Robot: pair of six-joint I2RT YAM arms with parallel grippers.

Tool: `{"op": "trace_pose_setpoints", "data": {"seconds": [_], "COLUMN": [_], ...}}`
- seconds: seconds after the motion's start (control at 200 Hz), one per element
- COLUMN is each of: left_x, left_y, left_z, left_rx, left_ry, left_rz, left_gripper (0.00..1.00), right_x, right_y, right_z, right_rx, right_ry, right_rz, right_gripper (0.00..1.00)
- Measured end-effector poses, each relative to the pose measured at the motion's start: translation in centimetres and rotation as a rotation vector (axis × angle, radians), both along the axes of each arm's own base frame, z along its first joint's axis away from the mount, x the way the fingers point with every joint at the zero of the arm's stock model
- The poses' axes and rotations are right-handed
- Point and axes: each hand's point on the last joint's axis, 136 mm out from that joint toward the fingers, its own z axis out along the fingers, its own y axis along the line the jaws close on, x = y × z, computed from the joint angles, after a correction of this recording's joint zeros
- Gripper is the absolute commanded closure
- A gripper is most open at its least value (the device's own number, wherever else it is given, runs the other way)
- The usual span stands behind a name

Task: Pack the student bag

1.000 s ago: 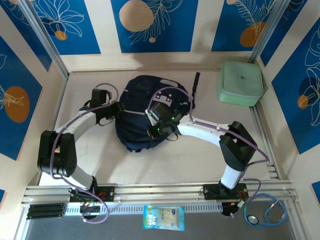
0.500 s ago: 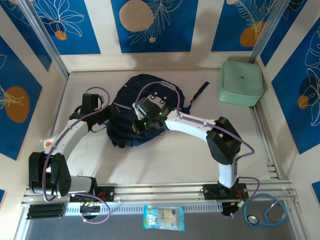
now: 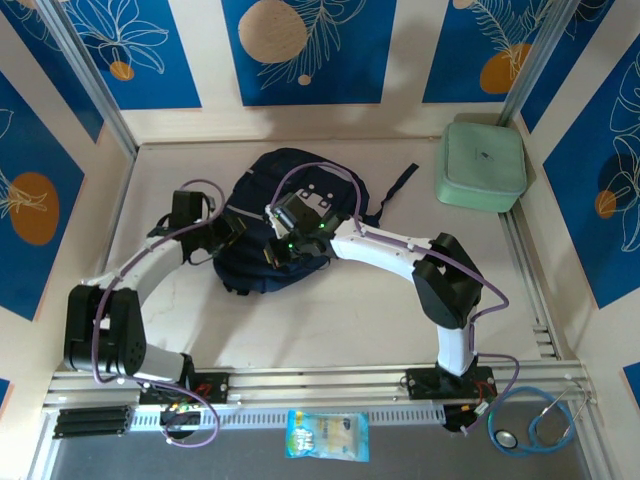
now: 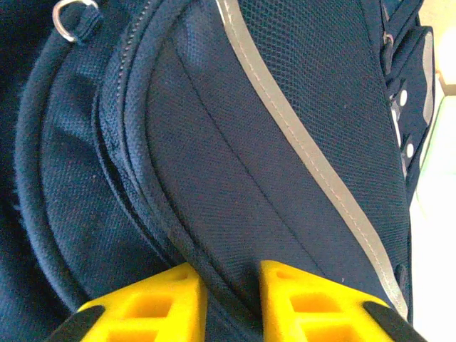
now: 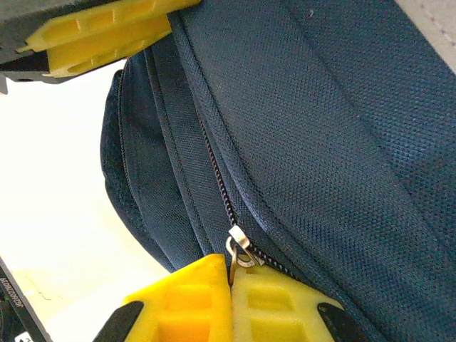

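The zip track on the dark blue backpack's side still runs on past my right gripper. My right gripper will draw the pull (image 5: 241, 251) that way next.
The student bag (image 3: 290, 185), navy with a grey stripe, lies at the middle of the table. My left gripper (image 3: 230, 236) is at its left edge. In the left wrist view my left gripper (image 4: 226, 299) is shut on a raised seam of the bag (image 4: 235, 142). My right gripper (image 3: 284, 250) sits on the bag's near side. In the right wrist view my right gripper (image 5: 231, 296) is shut on the metal zip pull (image 5: 241, 251) of the bag (image 5: 342, 142); the left gripper's yellow finger (image 5: 107, 32) shows at the top left.
A pale green square zip case (image 3: 481, 165) stands at the back right corner. A snack packet (image 3: 327, 435) and a stethoscope (image 3: 535, 425) lie beyond the front rail. Walls close in the table on three sides.
Over the last second both grippers and the bag moved left, and the black strap swung right. In the last half second the left gripper edged back toward the bag.
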Motion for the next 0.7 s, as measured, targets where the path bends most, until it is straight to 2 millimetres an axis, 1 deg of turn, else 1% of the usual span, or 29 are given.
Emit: {"op": "trace_pose_setpoints", "data": {"seconds": [0.03,0.11,0.15,0.21,0.315,0.41,0.49,0.7], "left_x": [0.0,0.0,0.0,-0.2,-0.5,-0.4,-0.4,-0.4], "left_y": [0.0,-0.2,-0.3,-0.4,-0.8,-0.8,-0.7,-0.8], "left_z": [0.0,-0.2,-0.2,-0.3,-0.4,-0.2,-0.1,-0.1], "left_rx": [-0.005,-0.010,-0.010,-0.005,0.003,0.016,0.025,0.031], "left_ry": [0.004,0.013,0.025,0.040,0.058,0.056,0.050,0.043], "left_rz": [0.002,0.000,-0.005,-0.016,-0.042,-0.051,-0.058,-0.067], "left_gripper": [0.89,0.93,0.97,1.00,1.00,1.00,1.00,1.00], "right_x": [0.0,-0.1,-0.2,-0.4,-0.6,-0.3,0.4,2.1], "right_y": [-0.1,-0.3,-0.5,-1.0,-3.1,-5.3,-7.1,-9.7], "right_z": [-0.1,-0.6,-0.8,-1.0,-1.0,-1.2,-1.6,-2.1], "right_rx": [-0.003,-0.011,-0.013,-0.013,-0.038,-0.081,-0.116,-0.156], "right_ry": [0.000,-0.009,-0.020,-0.051,-0.102,-0.121,-0.117,-0.108], "right_rz": [0.000,0.005,0.013,0.029,0.041,0.029,0.007,-0.034], "right_gripper": [1.00,1.00,1.00,1.00,1.00,1.00,1.00,1.00]}}
